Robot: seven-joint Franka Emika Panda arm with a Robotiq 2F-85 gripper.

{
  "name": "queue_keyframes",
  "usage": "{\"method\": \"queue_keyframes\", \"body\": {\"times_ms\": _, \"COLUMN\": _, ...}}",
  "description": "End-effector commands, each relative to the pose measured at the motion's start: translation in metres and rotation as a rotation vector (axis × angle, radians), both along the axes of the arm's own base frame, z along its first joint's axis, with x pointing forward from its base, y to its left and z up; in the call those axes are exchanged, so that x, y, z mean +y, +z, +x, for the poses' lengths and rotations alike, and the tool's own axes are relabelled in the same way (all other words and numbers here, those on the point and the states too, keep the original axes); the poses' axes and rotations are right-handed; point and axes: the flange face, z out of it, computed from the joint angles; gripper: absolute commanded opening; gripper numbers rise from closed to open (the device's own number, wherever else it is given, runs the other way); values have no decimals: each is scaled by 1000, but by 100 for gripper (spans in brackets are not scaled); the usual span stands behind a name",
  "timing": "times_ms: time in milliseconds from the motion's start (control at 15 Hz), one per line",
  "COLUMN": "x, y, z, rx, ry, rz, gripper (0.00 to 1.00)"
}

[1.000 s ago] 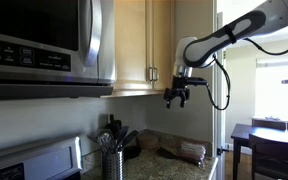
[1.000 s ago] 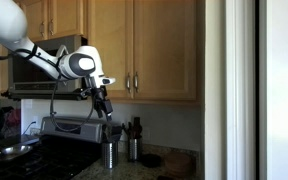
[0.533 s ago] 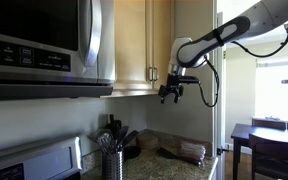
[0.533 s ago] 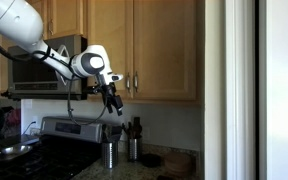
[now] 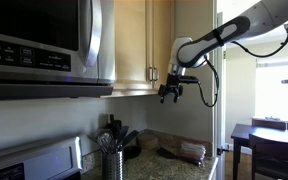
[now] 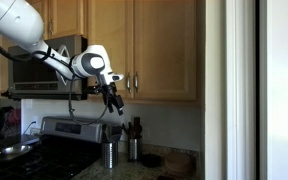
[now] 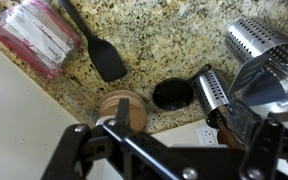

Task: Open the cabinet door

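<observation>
The handle farther from the microwave (image 6: 136, 82) is above my gripper, whose fingers point down, so next I need to raise my gripper to it and tilt them toward the shut door.
The light wooden cabinet doors (image 6: 159, 50) hang above the counter and are shut, with two metal handles (image 6: 132, 82) side by side; a handle also shows in an exterior view (image 5: 152, 74). My gripper (image 5: 171, 95) hangs just below the cabinets' bottom edge, close under the handles, and shows in both exterior views (image 6: 112, 103). It touches nothing. In the wrist view the gripper (image 7: 176, 138) is open and empty, looking down at the counter.
A microwave (image 5: 44, 45) hangs beside the cabinets above a stove (image 6: 69, 128). On the granite counter (image 7: 174, 40) lie a black spatula (image 7: 102, 55), a clear bag (image 7: 39, 35), a wooden disc (image 7: 124, 108), a black round item (image 7: 172, 93) and a metal utensil holder (image 7: 269, 50).
From a second ago to half a second ago the gripper moved up and closer to the cabinet handles. Since then it has moved only slightly.
</observation>
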Motion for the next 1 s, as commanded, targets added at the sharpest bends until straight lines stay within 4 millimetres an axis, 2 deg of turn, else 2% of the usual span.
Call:
{"method": "queue_keyframes", "body": {"times_ms": 0, "x": -38, "y": 16, "z": 7, "rx": -82, "ry": 9, "rz": 0, "gripper": 100}}
{"method": "queue_keyframes", "body": {"times_ms": 200, "x": -65, "y": 36, "z": 8, "rx": -153, "ry": 22, "rz": 8, "gripper": 100}}
{"method": "queue_keyframes", "body": {"times_ms": 333, "x": -75, "y": 49, "z": 9, "rx": -196, "ry": 41, "rz": 32, "gripper": 100}}
{"method": "queue_keyframes", "body": {"times_ms": 933, "x": -89, "y": 106, "z": 16, "rx": -431, "ry": 98, "rz": 114, "gripper": 100}}
